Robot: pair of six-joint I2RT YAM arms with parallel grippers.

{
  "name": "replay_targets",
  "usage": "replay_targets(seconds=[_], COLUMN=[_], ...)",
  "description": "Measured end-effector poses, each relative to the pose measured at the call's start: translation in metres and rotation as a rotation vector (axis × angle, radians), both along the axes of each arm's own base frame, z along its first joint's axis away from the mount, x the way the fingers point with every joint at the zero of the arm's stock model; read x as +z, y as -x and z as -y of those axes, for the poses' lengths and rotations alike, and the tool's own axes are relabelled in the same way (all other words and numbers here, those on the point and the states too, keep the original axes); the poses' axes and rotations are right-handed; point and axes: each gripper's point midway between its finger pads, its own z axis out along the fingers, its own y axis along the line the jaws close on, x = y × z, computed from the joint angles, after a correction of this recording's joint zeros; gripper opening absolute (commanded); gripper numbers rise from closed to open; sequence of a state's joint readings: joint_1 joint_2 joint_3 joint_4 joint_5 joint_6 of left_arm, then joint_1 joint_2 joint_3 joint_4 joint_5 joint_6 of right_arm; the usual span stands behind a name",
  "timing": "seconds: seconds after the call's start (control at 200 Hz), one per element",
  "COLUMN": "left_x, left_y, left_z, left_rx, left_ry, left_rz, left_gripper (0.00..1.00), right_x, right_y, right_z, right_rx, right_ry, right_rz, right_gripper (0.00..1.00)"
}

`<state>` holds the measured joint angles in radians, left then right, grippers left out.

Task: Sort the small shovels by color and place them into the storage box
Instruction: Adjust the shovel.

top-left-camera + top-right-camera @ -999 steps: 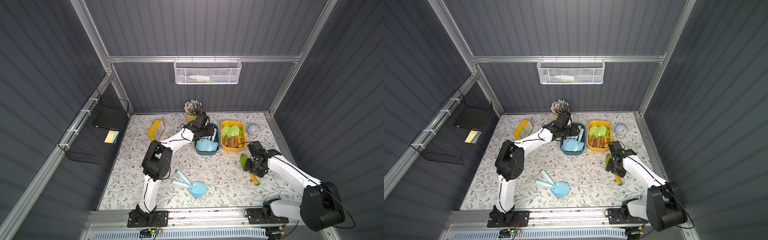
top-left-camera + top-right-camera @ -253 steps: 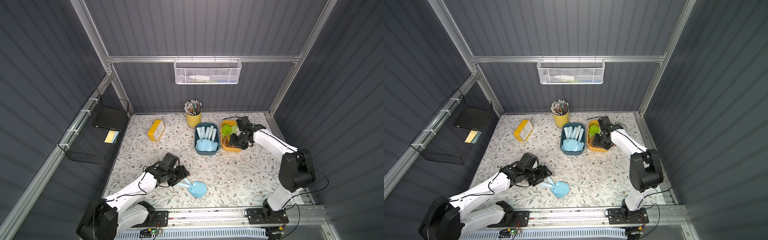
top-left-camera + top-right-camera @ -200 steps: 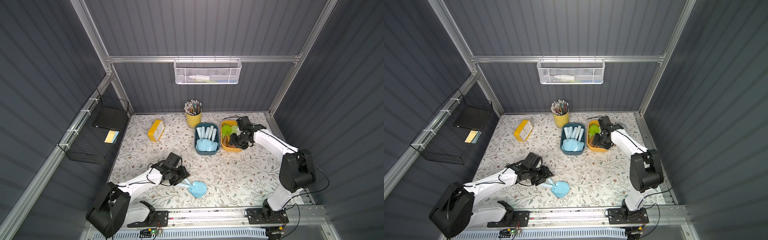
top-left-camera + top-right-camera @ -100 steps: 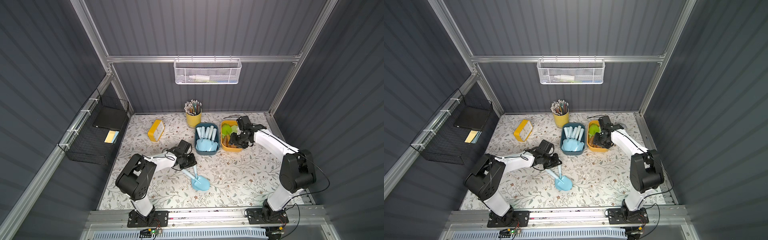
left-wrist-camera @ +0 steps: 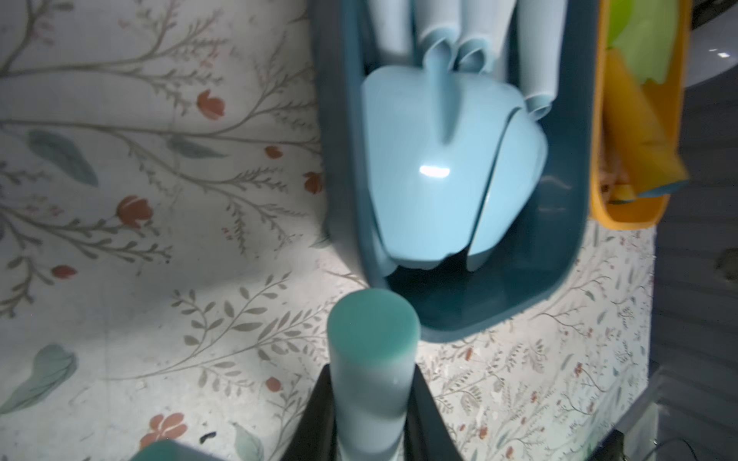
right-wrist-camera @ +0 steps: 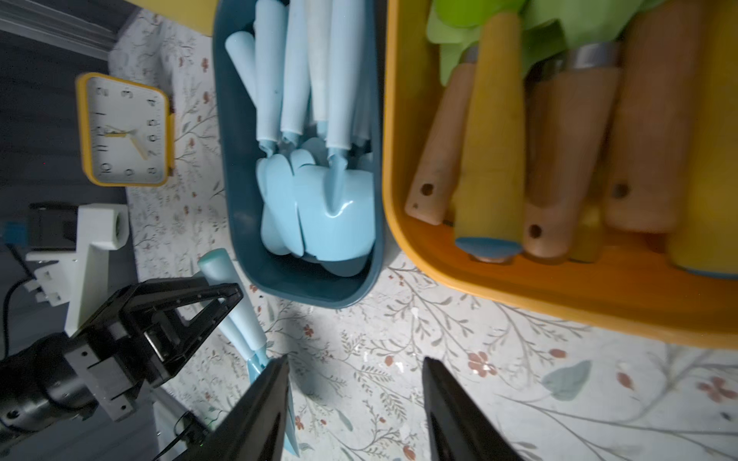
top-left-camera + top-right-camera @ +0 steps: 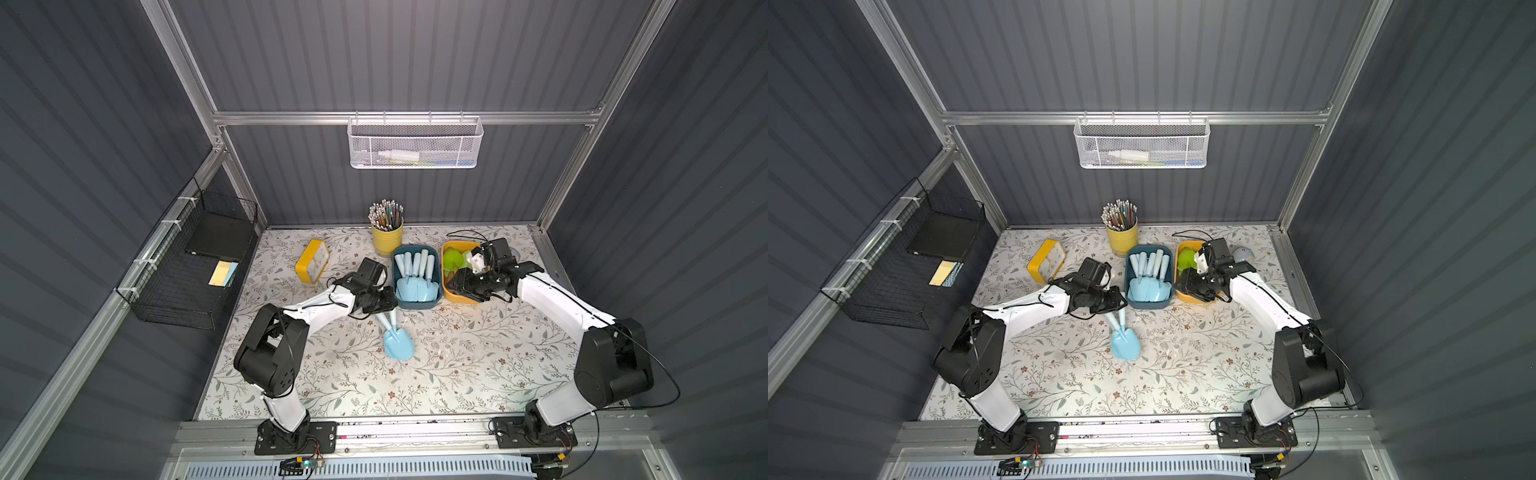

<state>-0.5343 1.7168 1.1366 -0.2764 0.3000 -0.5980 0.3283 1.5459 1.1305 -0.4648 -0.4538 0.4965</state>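
Note:
Next, my right gripper comes across the front of the blue box onto the held shovel's lower handle, since my left gripper covers only its upper part.
My left gripper is shut on the handle of a pale blue shovel just in front of the dark blue storage box. That shovel's blade hangs above the table, and a second blue shovel's handle is close beside the held one. Several blue shovels fill the blue box. Green-bladed shovels with wooden handles lie in the yellow box. My right gripper hangs open over the yellow box's near edge, with nothing between its fingers.
A yellow cup of pencils stands behind the blue box. A yellow clock is at the back left and a grey dome to the right of the yellow box. A black wire basket hangs on the left wall.
My left gripper has shut on the blue shovel's handle and moved toward the blue box, carrying the shovel above the table. The right arm has also moved.

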Motion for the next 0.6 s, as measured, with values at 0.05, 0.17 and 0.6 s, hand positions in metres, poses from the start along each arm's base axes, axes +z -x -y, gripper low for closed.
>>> replay_targets(seconds=[0.05,0.17,0.6], left_x=[0.016,0.039,0.07], left_y=[-0.005,-0.009,-0.027], left_z=[0.007,0.019,0.039], left_rx=[-0.022,-0.062,-0.13], left_ry=[0.032,0.096,0.137], left_rz=[0.035,0.085,0.137], left_gripper=[0.0,0.0,0.0], right_x=[0.003,0.008,-0.006], right_y=[0.003,0.012,0.048], right_z=[-0.009,-0.032,-0.105], right_rx=[0.023,0.082,0.284], right_ry=[-0.053,-0.154,-0.248], right_rz=[0.005,0.007,-0.031], right_gripper=[0.57,0.58,0.58])
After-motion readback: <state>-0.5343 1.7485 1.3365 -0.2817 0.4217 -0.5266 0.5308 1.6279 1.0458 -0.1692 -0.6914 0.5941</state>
